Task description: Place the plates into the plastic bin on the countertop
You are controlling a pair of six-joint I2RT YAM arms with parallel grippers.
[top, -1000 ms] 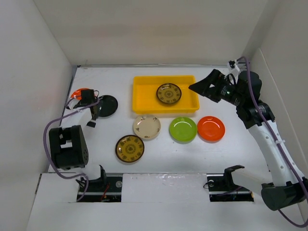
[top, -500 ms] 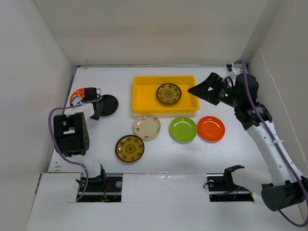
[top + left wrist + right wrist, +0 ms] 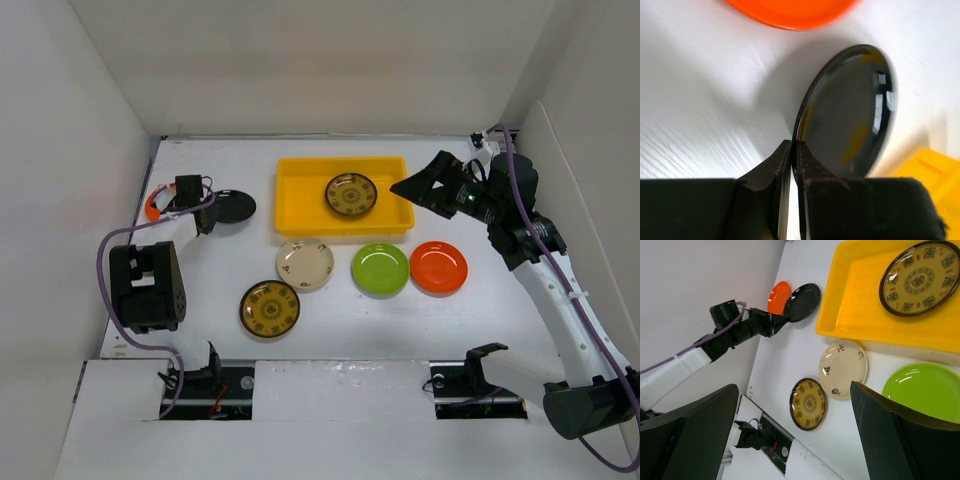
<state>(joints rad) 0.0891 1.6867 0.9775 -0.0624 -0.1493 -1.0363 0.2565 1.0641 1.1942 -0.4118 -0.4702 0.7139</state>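
The brown-gold plate in the bin is to the right of my left gripper in the top view, so I will rise over the bin's side and release the black plate there.
My left gripper (image 3: 207, 214) (image 3: 795, 151) is shut on the rim of the black plate (image 3: 233, 205) (image 3: 850, 115), which is tilted up off the countertop (image 3: 200, 290), left of the yellow plastic bin (image 3: 300, 195). An orange plate (image 3: 153, 204) (image 3: 790, 12) lies just left of it. One brown-gold plate (image 3: 351, 194) (image 3: 920, 277) sits in the bin. In front of the bin lie a cream plate (image 3: 304, 264), a green plate (image 3: 380, 268), another orange plate (image 3: 438, 267) and a second brown-gold plate (image 3: 270, 308). My right gripper (image 3: 415, 185) (image 3: 795, 435) hangs open and empty above the bin's right end.
White walls (image 3: 90, 150) close in the countertop on the left, back and right. The left arm's black base (image 3: 148, 290) and purple cable stand at the near left. The arm mounts sit along the front edge (image 3: 340, 380).
My left gripper has shut on the black plate's rim and tipped it up, shifting it a little right and back. The right arm has moved down slightly.
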